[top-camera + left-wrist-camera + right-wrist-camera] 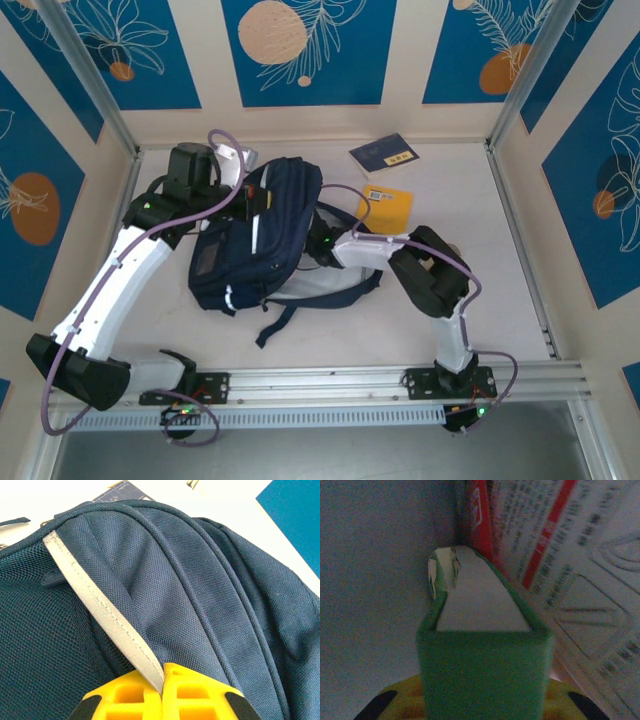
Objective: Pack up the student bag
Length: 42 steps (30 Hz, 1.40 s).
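Note:
The right gripper pushes the green book-like block farther into the bag (pixel 250 240) beneath its held flap next and releases, since the block is inside beside the printed item.
The student bag (pixel 250 240), dark navy with pale stripes, lies in the middle of the table. My left gripper (pixel 162 690) is shut on its grey reflective stripe (pixel 100 605), pinched between the yellow fingertips, at the bag's upper end (pixel 250 198). My right arm (pixel 375 248) reaches into the bag from its right side. In the dim right wrist view, my right gripper (pixel 482 702) is shut on a green book-like block (pixel 482 665) with a pale top face. It sits inside the bag beside a white and red printed item (pixel 560 555). Dark fabric (pixel 375 580) lies to its left.
A navy book (pixel 385 152) lies at the back of the table. A yellow book (pixel 390 205) lies just right of the bag. Loose dark straps (pixel 285 315) trail from the bag toward the front rail (pixel 330 380). Walls close in the table on three sides.

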Tool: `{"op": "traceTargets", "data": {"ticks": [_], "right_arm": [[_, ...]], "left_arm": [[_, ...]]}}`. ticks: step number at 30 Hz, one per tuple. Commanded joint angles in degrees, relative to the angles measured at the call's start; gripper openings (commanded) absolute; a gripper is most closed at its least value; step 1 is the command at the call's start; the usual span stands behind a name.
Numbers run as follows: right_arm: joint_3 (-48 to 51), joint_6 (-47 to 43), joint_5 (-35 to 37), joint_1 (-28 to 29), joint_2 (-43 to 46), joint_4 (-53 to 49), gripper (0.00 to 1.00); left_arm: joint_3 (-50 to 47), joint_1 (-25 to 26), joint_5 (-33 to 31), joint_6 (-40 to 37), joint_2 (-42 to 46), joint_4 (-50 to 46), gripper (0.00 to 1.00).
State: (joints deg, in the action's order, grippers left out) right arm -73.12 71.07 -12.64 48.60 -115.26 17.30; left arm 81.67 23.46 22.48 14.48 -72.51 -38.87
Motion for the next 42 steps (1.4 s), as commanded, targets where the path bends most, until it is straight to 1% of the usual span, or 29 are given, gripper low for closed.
{"op": "traceTargets", "data": {"ticks": [1, 3, 4, 7, 9, 12, 17, 20, 26, 29, 32, 37, 42], "right_arm": [[-2.4, 1.2, 5.0, 2.3, -2.3, 2.6, 0.00], [-3.7, 2.5, 6.0, 2.7, -4.3, 2.4, 0.00], [-4.5, 3.0, 6.0, 2.7, -5.5, 2.4, 0.02], [-6.7, 3.9, 5.9, 2.9, -7.9, 0.5, 0.10], [-8.4, 4.5, 6.1, 3.2, -8.7, -3.1, 0.16], [-9.3, 5.0, 5.8, 3.9, -9.6, -2.6, 0.27], [-11.3, 4.1, 3.1, 3.9, -10.3, -2.7, 0.37], [-8.9, 4.5, 1.8, 3.3, -8.4, 0.2, 0.45], [-3.2, 2.9, 0.5, 2.2, -2.5, 4.7, 0.67], [-0.2, 4.8, -0.5, 1.6, -0.3, 7.7, 0.73], [3.0, 5.3, 0.0, 1.1, 2.1, 9.7, 0.81], [8.0, 6.3, -0.9, -0.3, 4.8, 14.3, 0.89], [11.2, 6.0, -4.3, -1.3, 5.7, 17.8, 0.90]], "left_arm": [[2.3, -0.6, 3.8, 0.2, 1.8, 11.1, 0.00], [2.1, -0.6, 4.0, 0.4, 1.8, 11.3, 0.00], [2.2, -0.6, 4.0, 0.7, 1.6, 11.4, 0.00], [2.3, -0.7, 4.3, 1.5, 1.1, 11.8, 0.00], [2.3, -0.8, 4.5, 1.8, 1.0, 11.7, 0.00], [1.8, -1.0, 4.6, 2.1, 0.9, 12.4, 0.00], [1.9, -1.4, 4.7, 2.8, 0.5, 12.6, 0.00], [1.8, -1.7, 4.4, 2.9, 1.0, 12.3, 0.00], [1.0, -2.9, 2.4, 2.9, 2.2, 12.0, 0.00], [0.4, -3.5, 2.1, 3.2, 2.6, 12.0, 0.00], [0.2, -3.9, 2.0, 3.4, 2.8, 12.1, 0.00], [0.2, -4.3, 2.1, 3.7, 3.1, 11.9, 0.00], [-0.1, -4.6, 1.8, 3.7, 3.4, 11.8, 0.00]]}}
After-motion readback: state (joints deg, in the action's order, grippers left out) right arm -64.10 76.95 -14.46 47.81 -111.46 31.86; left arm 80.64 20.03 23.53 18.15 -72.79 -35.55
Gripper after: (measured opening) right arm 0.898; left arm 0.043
